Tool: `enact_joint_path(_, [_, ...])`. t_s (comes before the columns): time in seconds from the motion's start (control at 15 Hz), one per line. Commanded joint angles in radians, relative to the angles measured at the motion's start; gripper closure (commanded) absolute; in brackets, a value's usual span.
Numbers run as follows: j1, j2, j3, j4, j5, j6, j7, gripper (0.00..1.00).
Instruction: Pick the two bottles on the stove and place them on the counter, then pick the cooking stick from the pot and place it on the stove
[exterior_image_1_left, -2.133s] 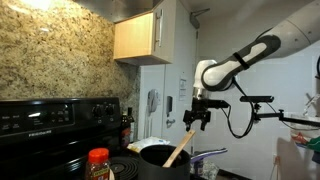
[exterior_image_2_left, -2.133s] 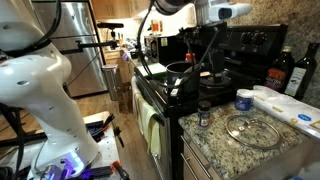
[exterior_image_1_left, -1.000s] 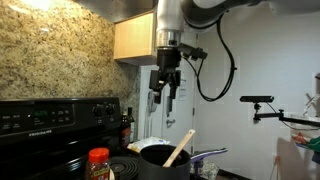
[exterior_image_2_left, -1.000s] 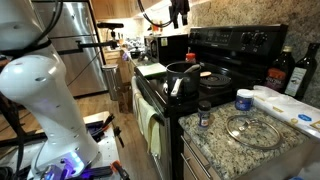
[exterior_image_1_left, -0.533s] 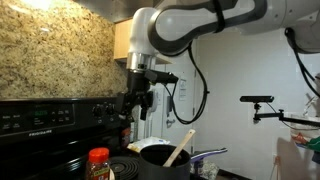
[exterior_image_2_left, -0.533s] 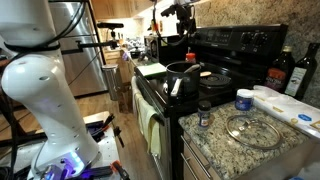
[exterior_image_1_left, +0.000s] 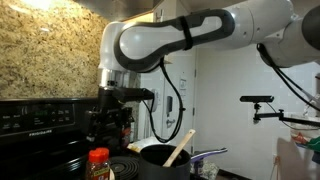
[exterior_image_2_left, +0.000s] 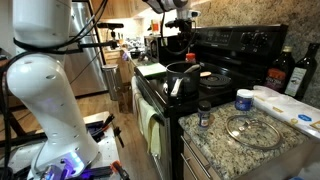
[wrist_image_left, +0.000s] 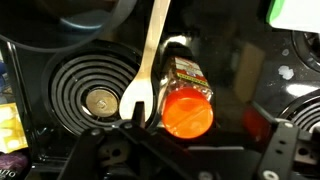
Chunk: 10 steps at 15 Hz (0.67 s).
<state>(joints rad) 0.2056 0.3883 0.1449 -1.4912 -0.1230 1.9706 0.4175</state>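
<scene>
I should next lower my gripper until its open fingers straddle the red cap (exterior_image_1_left: 98, 156) (wrist_image_left: 187, 114), as the bottle lines up between them but its top is still below them.
In the wrist view the red-capped bottle (wrist_image_left: 188, 105) stands on the black stove (wrist_image_left: 250, 60), just ahead of my open, empty gripper (wrist_image_left: 190, 160) and between the lines of its two fingers. A round tan top (wrist_image_left: 98, 101) sits at the centre of a coil burner. The wooden cooking stick (wrist_image_left: 150, 60) leans out of the dark pot (wrist_image_left: 90, 20). In an exterior view my gripper (exterior_image_1_left: 106, 118) hangs above the red-capped bottle (exterior_image_1_left: 98, 158), with the pot (exterior_image_1_left: 158, 155) and stick (exterior_image_1_left: 180, 148) beside them.
In an exterior view the granite counter (exterior_image_2_left: 215, 140) beside the stove (exterior_image_2_left: 240, 45) holds a small dark-capped bottle (exterior_image_2_left: 204, 113), a white-lidded jar (exterior_image_2_left: 244, 100), a glass lid (exterior_image_2_left: 250, 128) and two tall dark bottles (exterior_image_2_left: 283, 70). The stove's back panel (exterior_image_1_left: 50, 115) is close behind my gripper.
The arm has swung from above the pot across to the stove side and ended a little higher, so the gripper now hangs over the red-capped bottle. Bottles, pot and stick have not moved.
</scene>
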Motion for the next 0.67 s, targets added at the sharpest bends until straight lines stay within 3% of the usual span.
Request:
enact_joint_path(0.0, [0.033,0.067,-0.034,0.092,0.029,-0.019,0.056,0.0])
enact_joint_path(0.6, [0.041,0.127,-0.085,0.121,0.047,-0.015,0.135,0.0])
